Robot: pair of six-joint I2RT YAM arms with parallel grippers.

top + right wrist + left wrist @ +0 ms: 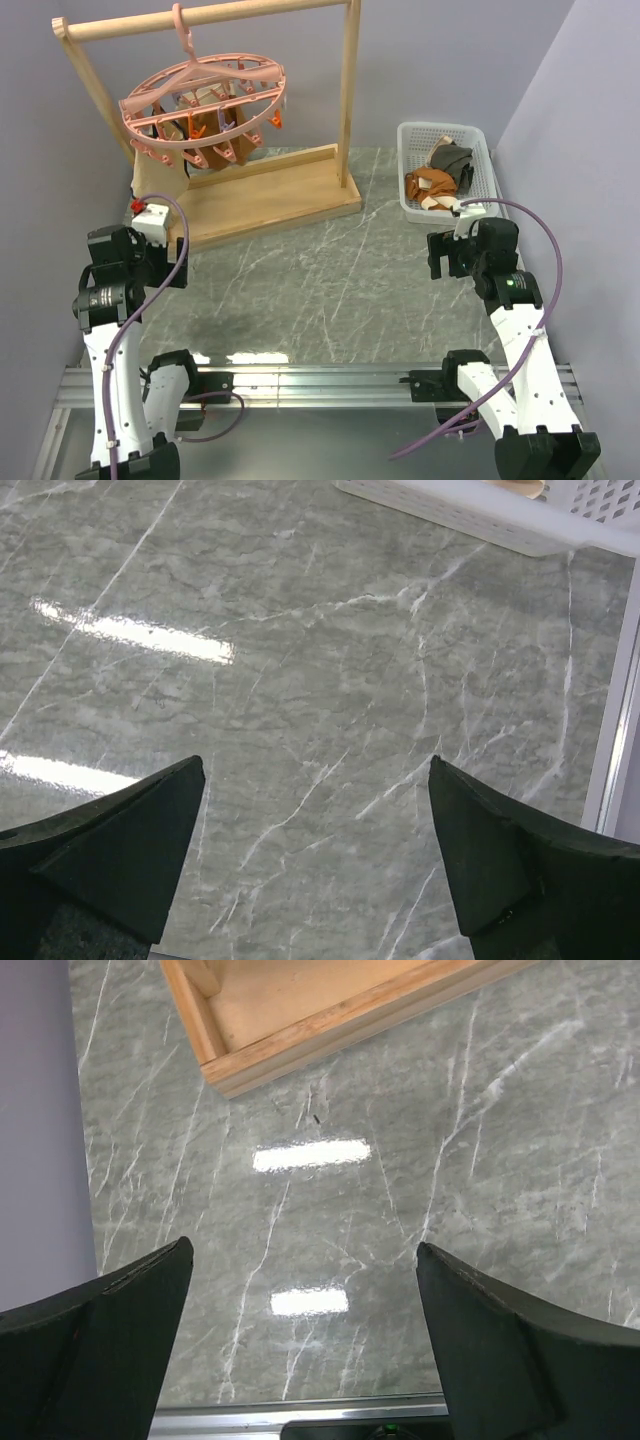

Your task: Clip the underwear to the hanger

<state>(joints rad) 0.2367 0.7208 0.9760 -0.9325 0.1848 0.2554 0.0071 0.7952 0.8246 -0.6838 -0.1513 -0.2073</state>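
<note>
My right gripper moves outward over the basket's near rim next, then goes down to the underwear's fold.
The salmon-pink round hanger hangs by its hook from the wooden rack's top bar, tilted, with orange and tan garments clipped under it. The dark brown-grey underwear lies crumpled in the white basket at the right. My left gripper is open and empty over bare table near the rack's base; the left wrist view shows its gripper with jaws wide apart. My right gripper is open and empty just in front of the basket; the right wrist view shows the same gripper.
The wooden frame rack stands at the back left; its base corner shows in the left wrist view. Orange-and-cream garments lie in the basket beside the underwear. The basket's edge is just ahead of the right gripper.
</note>
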